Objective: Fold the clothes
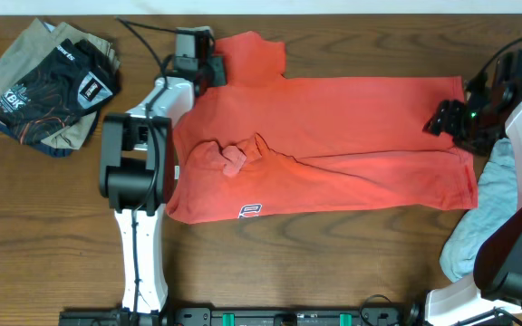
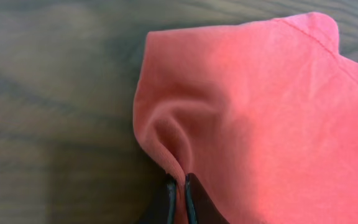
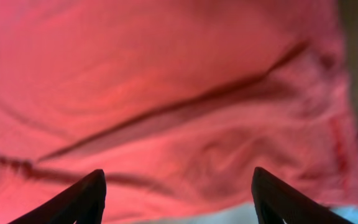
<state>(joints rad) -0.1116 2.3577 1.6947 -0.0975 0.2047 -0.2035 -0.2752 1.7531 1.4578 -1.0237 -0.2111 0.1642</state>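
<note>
I will next reach outward and down with my right gripper onto the shirt's far hem corner (image 1: 458, 81), which lies outward of and below it, because my left gripper holds the sleeve.
The coral-red T-shirt (image 1: 333, 145) lies spread across the table, folded lengthwise, with a bunched lump (image 1: 232, 156) near its left end and a small print at the front edge. My left gripper (image 1: 208, 71) is shut on the shirt's sleeve fabric (image 2: 241, 106) at the back left; a pinched ridge of cloth runs into the jaws (image 2: 180, 186). My right gripper (image 1: 444, 119) is open and empty, hovering over the shirt's right end (image 3: 185, 112). The pale blue-grey garment (image 1: 488, 213) lies at the right, partly under the right arm.
A pile of folded dark and khaki clothes (image 1: 48, 81) sits at the back left corner. The left arm's base (image 1: 134, 172) stands at the table's front edge. Bare wood table (image 1: 333, 263) shows in front of the shirt.
</note>
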